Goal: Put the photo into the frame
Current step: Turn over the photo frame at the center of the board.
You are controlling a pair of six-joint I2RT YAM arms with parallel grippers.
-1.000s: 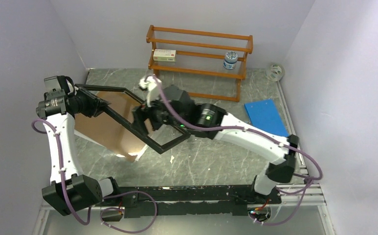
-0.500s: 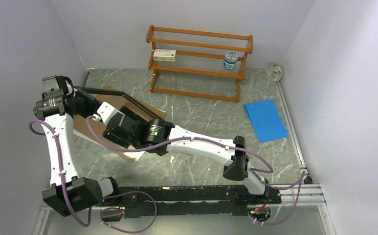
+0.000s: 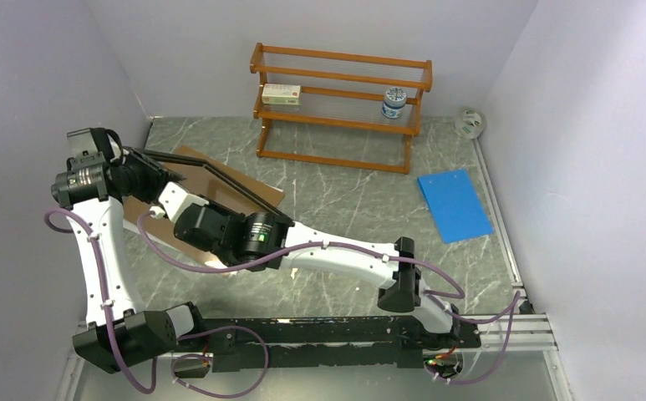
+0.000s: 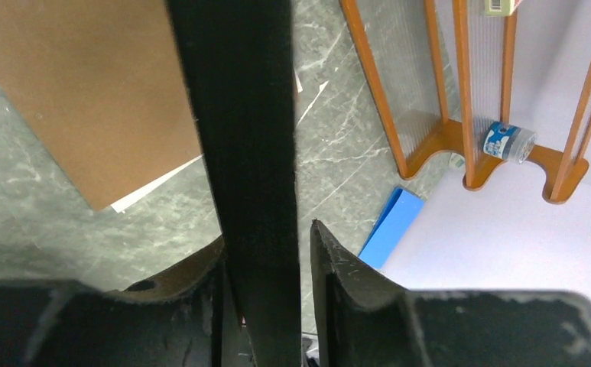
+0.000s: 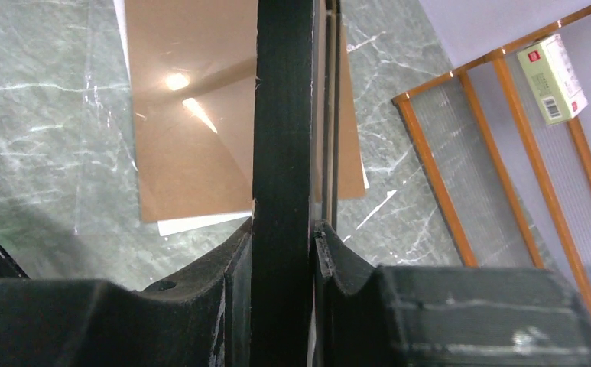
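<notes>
Next, my right gripper swings the frame (image 3: pixel 229 180) down and toward the right in the top view and releases it there, as open tabletop lies below that way.
The frame (image 3: pixel 229 180), black with no pane in it, is held up off the table on edge at the left. My right gripper (image 5: pixel 284 225) is shut on its black bar (image 5: pixel 280 99), both fingers pressed to it. My left gripper (image 4: pixel 267 237) also has a bar of the frame (image 4: pixel 238 115) between its jaws, but a narrow gap shows at the right finger (image 4: pixel 330 260), so it stands open. In the top view both grippers sit close together at the frame's left end. The photo (image 5: pixel 200 223) lies on the table, only a white strip (image 4: pixel 154 183) showing from under the brown backing board (image 5: pixel 193 138).
A wooden shelf rack (image 3: pixel 340 109) stands at the back with a small white box (image 3: pixel 281 93) and a jar (image 3: pixel 394 103) on it. A blue sheet (image 3: pixel 455 205) lies at the right, and a tape roll (image 3: pixel 470 123) sits in the far right corner.
My right arm swung left along the frame and its jaws closed on the bar near my left gripper. The frame tipped up onto its edge. My left jaws loosened.
</notes>
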